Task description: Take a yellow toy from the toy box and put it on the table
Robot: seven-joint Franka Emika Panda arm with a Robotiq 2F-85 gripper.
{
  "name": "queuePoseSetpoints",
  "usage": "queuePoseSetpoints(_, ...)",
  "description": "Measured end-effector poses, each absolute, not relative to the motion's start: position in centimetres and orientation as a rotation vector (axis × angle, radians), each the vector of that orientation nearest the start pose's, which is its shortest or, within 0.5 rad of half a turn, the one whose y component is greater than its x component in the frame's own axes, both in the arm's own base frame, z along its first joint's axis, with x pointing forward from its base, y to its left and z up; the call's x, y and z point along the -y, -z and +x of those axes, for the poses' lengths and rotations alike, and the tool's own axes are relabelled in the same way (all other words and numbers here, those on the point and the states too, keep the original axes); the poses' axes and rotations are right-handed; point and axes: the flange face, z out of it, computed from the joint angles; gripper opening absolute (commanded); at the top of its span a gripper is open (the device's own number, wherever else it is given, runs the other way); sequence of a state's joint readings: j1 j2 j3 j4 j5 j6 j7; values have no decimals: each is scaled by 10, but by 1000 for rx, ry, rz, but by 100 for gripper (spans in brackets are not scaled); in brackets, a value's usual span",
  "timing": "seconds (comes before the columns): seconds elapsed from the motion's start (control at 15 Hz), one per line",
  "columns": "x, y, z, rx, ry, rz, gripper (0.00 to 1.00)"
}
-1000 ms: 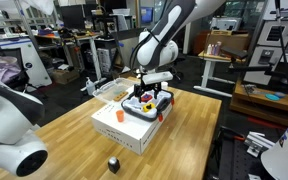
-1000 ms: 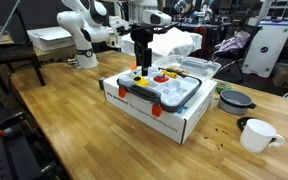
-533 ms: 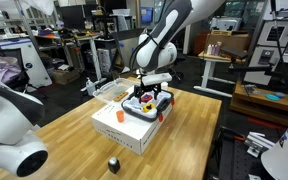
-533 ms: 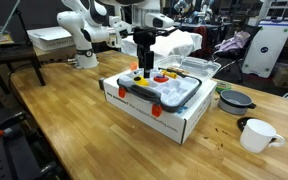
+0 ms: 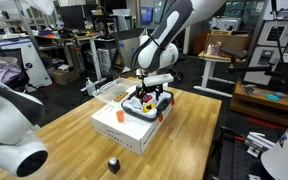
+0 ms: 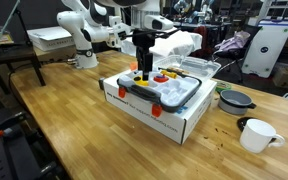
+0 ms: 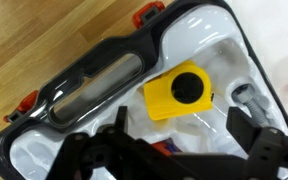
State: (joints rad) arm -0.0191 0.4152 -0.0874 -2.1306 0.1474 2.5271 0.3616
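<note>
My fingers don't reach the yellow toy's black knob (image 6: 138,79) (image 7: 187,88) yet. I should next move my gripper toward the top of the wrist view, so its fingers go around the knob.
The toy box (image 5: 134,125) is a white box with a white black-rimmed tray with orange clips on top; it also shows in an exterior view (image 6: 159,105). In the wrist view a yellow toy (image 7: 179,92) with a black round knob lies in the tray (image 7: 199,30). My gripper (image 7: 174,150) is open, its dark fingers spread just below the yellow toy, empty. In both exterior views the gripper (image 5: 144,92) (image 6: 142,68) points down into the tray among small red and yellow toys.
A small black object (image 5: 113,163) lies on the wooden table near the front edge. A white mug (image 6: 256,133) and a dark bowl (image 6: 234,100) stand beside the box. A white robot arm (image 6: 79,30) stands at the table's far end.
</note>
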Motion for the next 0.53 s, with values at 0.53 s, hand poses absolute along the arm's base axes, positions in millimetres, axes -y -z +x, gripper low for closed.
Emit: queuePoseSetpoints(0.53, 56, -202, 561, -876, -68, -2970, 100)
